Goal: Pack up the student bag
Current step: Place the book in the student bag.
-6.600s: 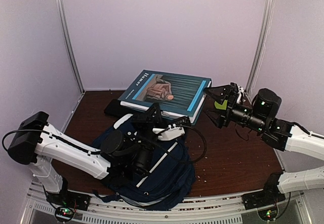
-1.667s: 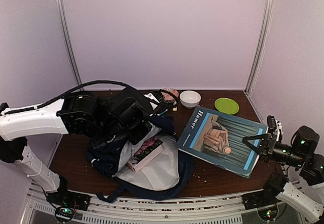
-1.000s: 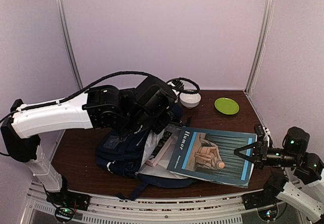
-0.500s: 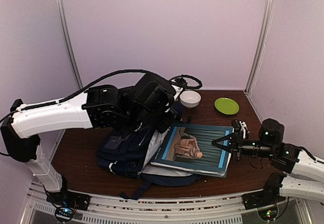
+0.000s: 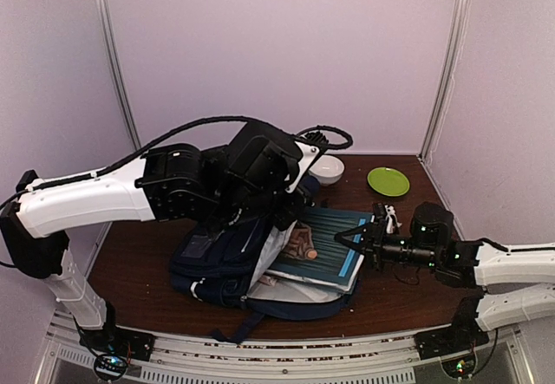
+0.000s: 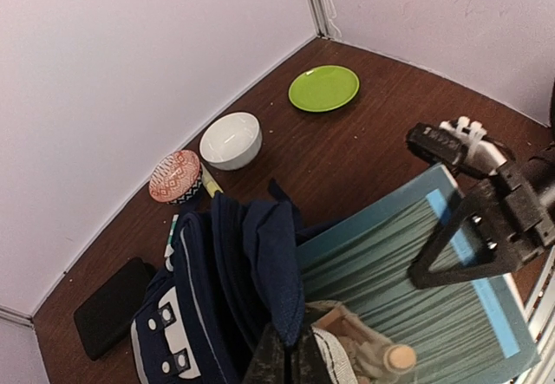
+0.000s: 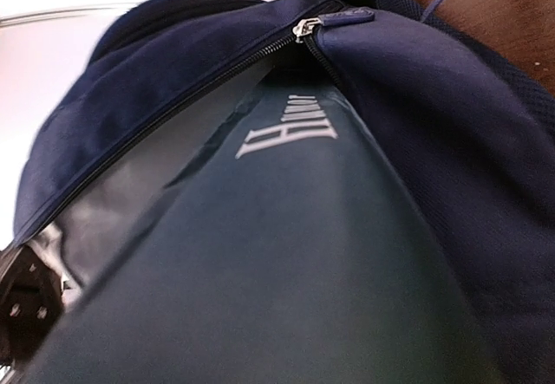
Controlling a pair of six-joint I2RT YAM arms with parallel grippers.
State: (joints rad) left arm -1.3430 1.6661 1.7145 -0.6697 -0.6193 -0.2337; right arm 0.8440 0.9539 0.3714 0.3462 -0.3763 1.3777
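Note:
The raised upper flap leaves the bag gaping. Next, my left gripper needs to move back and down, lay the upper flap over the bag's opening (image 5: 290, 290), and then let go of it.
The student bag (image 5: 215, 256), navy with thin white stripes, lies at the table's middle left with its mouth facing right. My left gripper (image 6: 299, 360) is shut on the bag's upper flap (image 6: 276, 254) and holds the mouth up. A large teal book (image 5: 323, 244) with a blue stripe lies partly inside the mouth, over the grey lining (image 5: 299, 290). My right gripper (image 5: 349, 238) is shut on the book's right edge. In the right wrist view the book (image 7: 286, 254) fills the frame, its title end just under the bag's zipper (image 7: 305, 30). One finger of my right gripper shows at the lower left edge there, partly behind the book.
At the back stand a green plate (image 6: 323, 87), a white bowl (image 6: 231, 139) and a patterned bowl (image 6: 175, 176). A yellow marker (image 6: 211, 183) lies by the bag. A flat black item (image 6: 108, 319) lies at the far left. Walls close in on three sides.
My right gripper has moved left with the book, sliding it deeper into the bag's mouth. The left arm has kept the flap lifted, almost in place.

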